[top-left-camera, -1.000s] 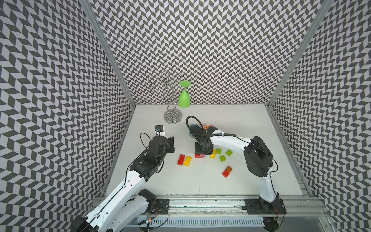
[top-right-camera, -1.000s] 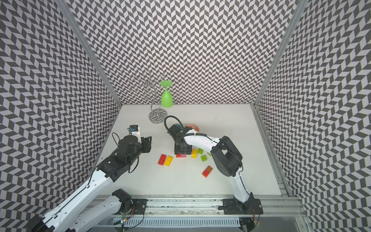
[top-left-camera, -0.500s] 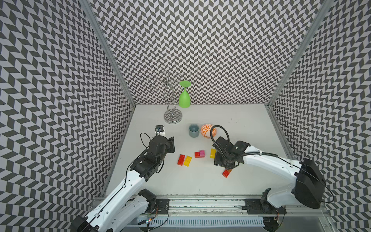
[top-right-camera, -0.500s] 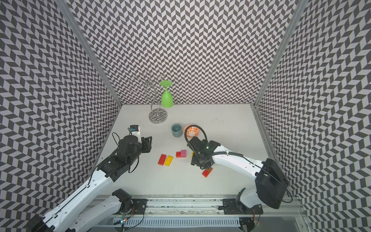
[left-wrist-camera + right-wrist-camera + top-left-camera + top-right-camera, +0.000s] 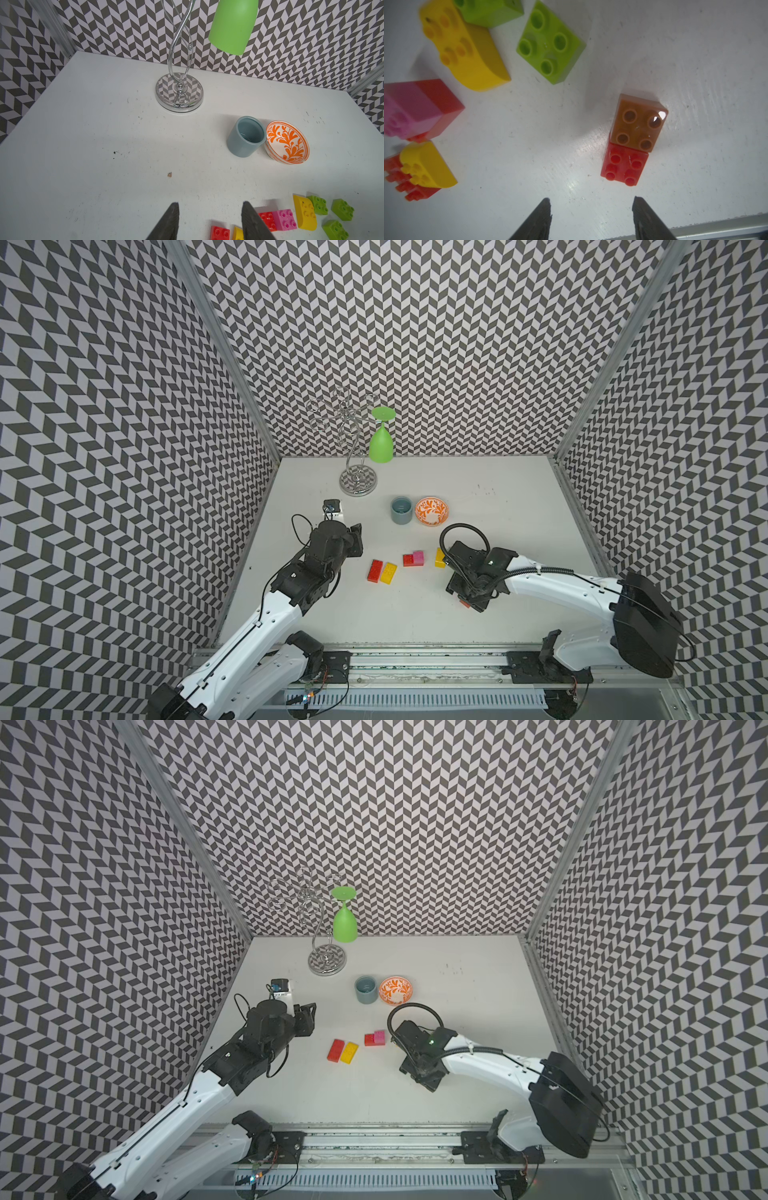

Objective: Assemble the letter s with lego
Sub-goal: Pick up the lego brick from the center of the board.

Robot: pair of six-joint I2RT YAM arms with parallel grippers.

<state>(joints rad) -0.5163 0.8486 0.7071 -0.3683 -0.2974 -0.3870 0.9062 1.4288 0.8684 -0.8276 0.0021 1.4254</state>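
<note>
The red square (image 5: 625,164) has bare tabletop along both sides, so the robot's open right gripper needs to come down over the red square's studs next and close on the square's sides.
The lego lies loose mid-table. A red long brick (image 5: 375,571) and a yellow one (image 5: 388,573) lie side by side. Right of them sits a red brick (image 5: 409,560) joined to a pink one (image 5: 418,557), then a yellow brick (image 5: 440,558). The right wrist view shows an orange-brown square (image 5: 640,122) in line with a red square (image 5: 625,164), and a lime green brick (image 5: 550,44). My right gripper (image 5: 591,200) hovers open just short of that pair, holding nothing. My left gripper (image 5: 211,204) is open and empty, left of the red long brick (image 5: 220,232).
A grey-blue cup (image 5: 401,510) and an orange-patterned bowl (image 5: 432,511) stand behind the bricks. A chrome stand (image 5: 358,481) with a hanging green glass (image 5: 381,443) is at the back. The table's front edge (image 5: 716,226) runs close by my right gripper.
My right arm has swung from the cup and the red-pink bricks to the front right, over the orange-brown and red pair, with its jaws wider. The left arm has not moved.
</note>
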